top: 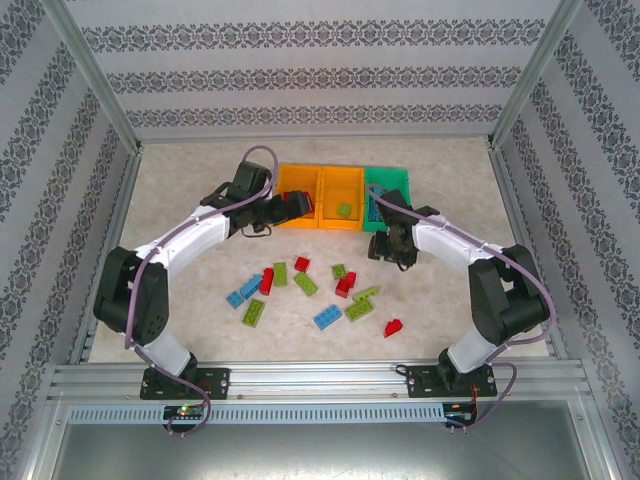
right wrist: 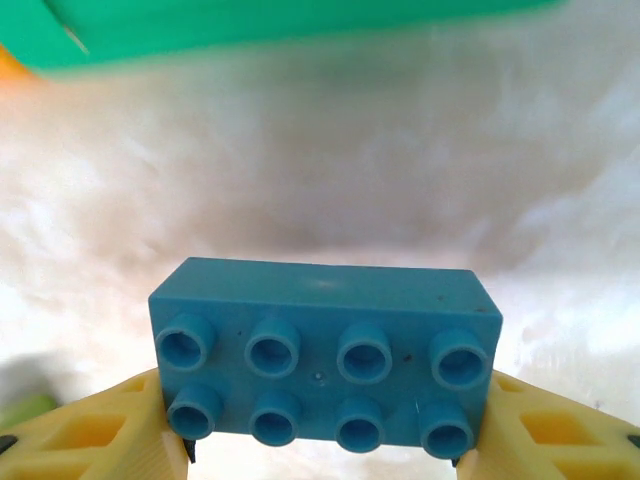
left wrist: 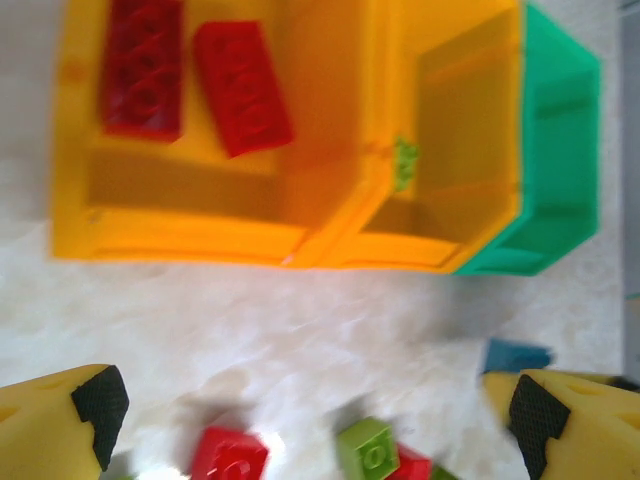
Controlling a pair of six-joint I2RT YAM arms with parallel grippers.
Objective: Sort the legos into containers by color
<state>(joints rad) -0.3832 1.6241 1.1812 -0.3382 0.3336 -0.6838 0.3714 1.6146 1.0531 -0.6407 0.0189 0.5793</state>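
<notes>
I should raise my right gripper outward over the green container and release the blue lego [right wrist: 325,340], as blue legos are already inside.
My right gripper [right wrist: 325,445] is shut on a blue lego [right wrist: 325,340], one finger at each short end, studs facing the camera, low over the table in front of the green container [right wrist: 250,25]. From above, the right gripper [top: 392,248] sits just before the green bin [top: 388,178]. My left gripper [left wrist: 315,410] hangs open and empty in front of the two orange containers [left wrist: 200,215] [left wrist: 470,120]. The left one holds two red legos [left wrist: 145,65] [left wrist: 243,88]. The middle one holds a green lego [left wrist: 404,162].
Several loose legos lie mid-table: red [top: 267,280] [top: 345,285] [top: 393,327], green [top: 306,284] [top: 254,312] [top: 358,309], blue [top: 326,318] [top: 242,292]. A red brick [left wrist: 228,455] and a green one [left wrist: 368,452] lie just below my left fingers. Metal frame posts and patterned walls enclose the table.
</notes>
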